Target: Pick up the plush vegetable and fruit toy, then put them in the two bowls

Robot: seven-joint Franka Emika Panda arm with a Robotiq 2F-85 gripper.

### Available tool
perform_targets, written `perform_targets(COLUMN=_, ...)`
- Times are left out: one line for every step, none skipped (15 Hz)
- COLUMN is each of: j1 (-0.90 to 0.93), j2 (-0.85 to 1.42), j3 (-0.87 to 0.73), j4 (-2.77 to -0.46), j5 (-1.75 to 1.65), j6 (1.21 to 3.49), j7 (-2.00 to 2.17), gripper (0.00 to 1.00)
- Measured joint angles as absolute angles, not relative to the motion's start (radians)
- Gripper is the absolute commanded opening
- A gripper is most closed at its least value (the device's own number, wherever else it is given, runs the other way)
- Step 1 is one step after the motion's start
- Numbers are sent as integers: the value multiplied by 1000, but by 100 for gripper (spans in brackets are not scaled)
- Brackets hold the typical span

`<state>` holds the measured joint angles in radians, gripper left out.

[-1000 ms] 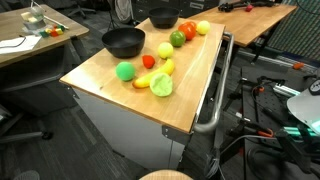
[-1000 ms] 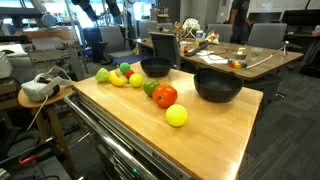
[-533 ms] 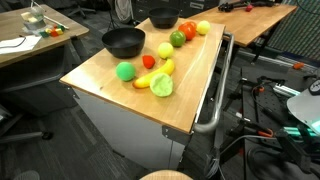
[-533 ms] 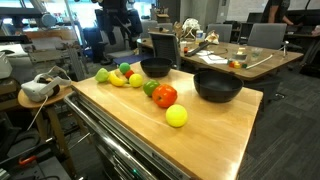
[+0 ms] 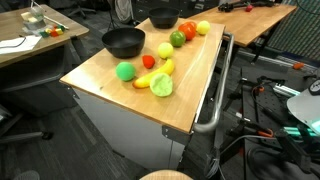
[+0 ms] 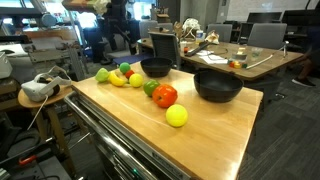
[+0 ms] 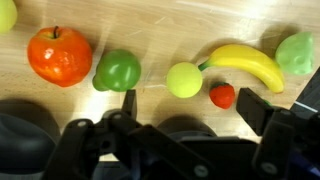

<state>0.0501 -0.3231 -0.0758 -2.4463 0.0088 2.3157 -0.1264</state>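
Observation:
My open gripper will next go down with its fingers on either side of the yellow-green ball (image 7: pixel 184 80) to close, because the bare wood between the green pepper (image 7: pixel 118 70) and that ball leaves room for a finger.
Several plastic toys lie in a row on the wooden table (image 5: pixel 190 90). The wrist view shows an apple (image 7: pixel 60 55), a green pepper (image 7: pixel 118 70), a yellow-green ball (image 7: pixel 184 79), a red strawberry (image 7: pixel 223 96), a banana (image 7: pixel 245 63) and a pale green lettuce (image 7: pixel 296 53). Two black bowls stand on the table's far side, one (image 5: pixel 124 42) (image 6: pixel 155 67) by the row's middle and one (image 5: pixel 163 18) (image 6: pixel 217 86) by the apple end. My gripper (image 7: pixel 190 108) is open and empty, high above the ball and strawberry. It does not show in exterior view 1, but it shows at the top left of centre in exterior view 2.
A yellow ball (image 6: pixel 177 116) lies apart at the row's end near the table corner. A metal handle bar (image 5: pixel 215 95) runs along one table side. Desks and chairs with clutter stand behind, and cables lie on the floor.
The toys and bowls have not moved. A dark shape at the back of an exterior view has shifted a little.

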Motion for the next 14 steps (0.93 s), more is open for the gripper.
perform_targets(j1=50, j2=-282, j3=-54, j4=-2445, j5=8, j6=2360, j7=-99, gripper=100)
perform_targets(j1=50, j2=-234, j3=-36, j4=-2440, j5=8, j6=2402, j7=-77, gripper=100)
perform_targets(j1=51, j2=-182, j3=-21, j4=-2429, j5=8, j6=2436, j7=-62, gripper=100)
perform_targets(j1=51, j2=-125, j3=-10, j4=-2410, j5=8, j6=2460, j7=-54, gripper=100)
perform_targets(j1=51, j2=-69, j3=-5, j4=-2385, j5=8, j6=2475, j7=-51, gripper=100)
perform_targets(j1=51, j2=-14, j3=-3, j4=-2354, j5=8, j6=2484, j7=-51, gripper=100)
perform_targets(j1=50, j2=35, j3=-3, j4=-2320, j5=8, j6=2487, j7=-51, gripper=100)
perform_targets(j1=48, j2=77, j3=-3, j4=-2287, j5=9, j6=2489, j7=-51, gripper=100)
perform_targets(j1=47, j2=111, j3=-3, j4=-2256, j5=10, j6=2489, j7=-51, gripper=100)
perform_targets(j1=46, j2=130, j3=-3, j4=-2241, j5=10, j6=2489, j7=-51, gripper=100)
perform_targets(j1=46, j2=137, j3=-3, j4=-2242, j5=9, j6=2489, j7=-51, gripper=75)
perform_targets(j1=46, j2=137, j3=-3, j4=-2246, j5=9, j6=2488, j7=-51, gripper=75)
perform_targets(j1=46, j2=138, j3=-3, j4=-2248, j5=9, j6=2483, j7=-51, gripper=66)
perform_targets(j1=46, j2=141, j3=-3, j4=-2248, j5=10, j6=2477, j7=-51, gripper=58)
